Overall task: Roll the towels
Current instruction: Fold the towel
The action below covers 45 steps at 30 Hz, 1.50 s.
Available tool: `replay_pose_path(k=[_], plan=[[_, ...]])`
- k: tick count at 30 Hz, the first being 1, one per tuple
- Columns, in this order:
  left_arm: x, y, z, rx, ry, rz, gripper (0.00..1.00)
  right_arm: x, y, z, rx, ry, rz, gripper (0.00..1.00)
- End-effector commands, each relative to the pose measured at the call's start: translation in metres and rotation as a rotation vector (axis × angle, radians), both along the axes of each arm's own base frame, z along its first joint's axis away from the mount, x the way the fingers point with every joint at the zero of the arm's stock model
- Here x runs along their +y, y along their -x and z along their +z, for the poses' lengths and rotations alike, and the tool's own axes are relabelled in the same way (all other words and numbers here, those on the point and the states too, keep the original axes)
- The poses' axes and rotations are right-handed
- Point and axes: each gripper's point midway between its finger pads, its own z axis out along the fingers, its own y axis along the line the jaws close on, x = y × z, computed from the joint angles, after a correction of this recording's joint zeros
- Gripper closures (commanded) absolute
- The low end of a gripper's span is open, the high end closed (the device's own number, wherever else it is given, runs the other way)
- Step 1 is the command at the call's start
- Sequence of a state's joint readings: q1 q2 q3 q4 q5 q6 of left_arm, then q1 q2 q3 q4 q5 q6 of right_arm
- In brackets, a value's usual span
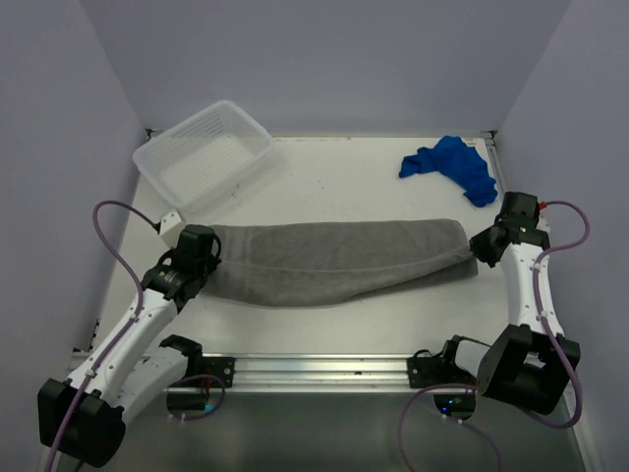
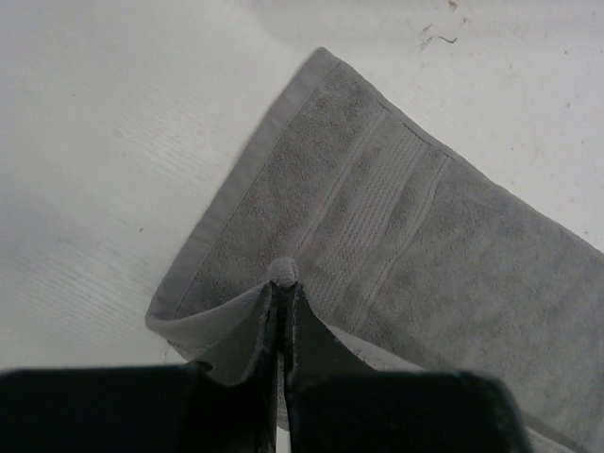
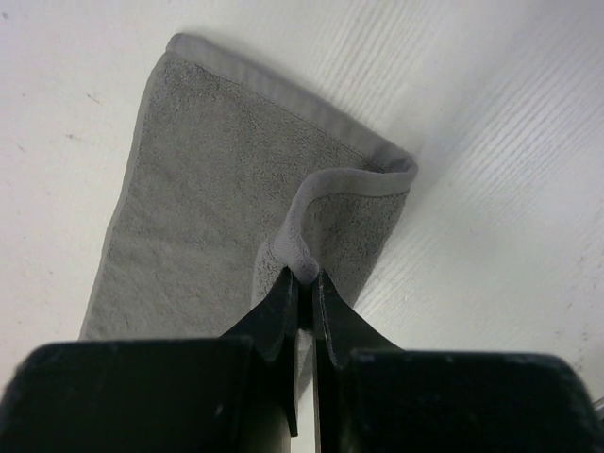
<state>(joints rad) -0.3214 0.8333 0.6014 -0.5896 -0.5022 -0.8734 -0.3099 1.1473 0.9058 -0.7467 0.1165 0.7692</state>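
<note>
The flat part at the grey towel's far corner (image 1: 459, 223) (image 3: 181, 45) still lies uncovered, so my right gripper will move outward with the lifted corner onto that far corner and release it.
A grey towel (image 1: 334, 258) lies folded lengthwise across the middle of the table, a long band from left to right. My left gripper (image 1: 201, 258) is shut on its left end, where a pinched tuft of grey towel (image 2: 281, 274) pokes out between the fingertips. At the right end my right gripper (image 1: 484, 246) is shut on a lifted corner of the grey towel (image 3: 311, 264), whose hem curls up from the flat part. A bright blue towel (image 1: 450, 165) lies crumpled at the back right, apart from both grippers.
A translucent white ribbed basket (image 1: 204, 149) stands at the back left corner, tilted against the wall. Purple walls close the table on three sides. A metal rail (image 1: 314, 370) runs along the near edge between the arm bases.
</note>
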Motion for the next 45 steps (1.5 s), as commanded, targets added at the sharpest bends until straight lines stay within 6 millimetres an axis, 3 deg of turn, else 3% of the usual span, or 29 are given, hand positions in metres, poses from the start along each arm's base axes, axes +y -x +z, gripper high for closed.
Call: replay_pose_path(k=[1,10,13,24,45], plan=[[0.002,-0.028,0.031,-0.108,-0.016,0.025,1.00,-0.017,-0.025,0.017,-0.071,0.051,-0.038,1.00],[0.009,-0.052,0.044,-0.127,-0.083,0.080,1.00,-0.018,-0.062,0.010,-0.064,-0.005,-0.013,1.00],[0.011,-0.060,0.048,-0.132,-0.099,0.094,1.00,-0.015,-0.074,0.017,-0.080,-0.014,0.026,1.00],[0.024,-0.076,0.044,-0.117,-0.155,0.151,1.00,0.002,-0.110,-0.005,-0.037,-0.068,0.110,0.98],[0.031,-0.091,0.030,-0.097,-0.184,0.125,1.00,-0.007,-0.134,-0.015,0.018,-0.021,0.108,1.00]])
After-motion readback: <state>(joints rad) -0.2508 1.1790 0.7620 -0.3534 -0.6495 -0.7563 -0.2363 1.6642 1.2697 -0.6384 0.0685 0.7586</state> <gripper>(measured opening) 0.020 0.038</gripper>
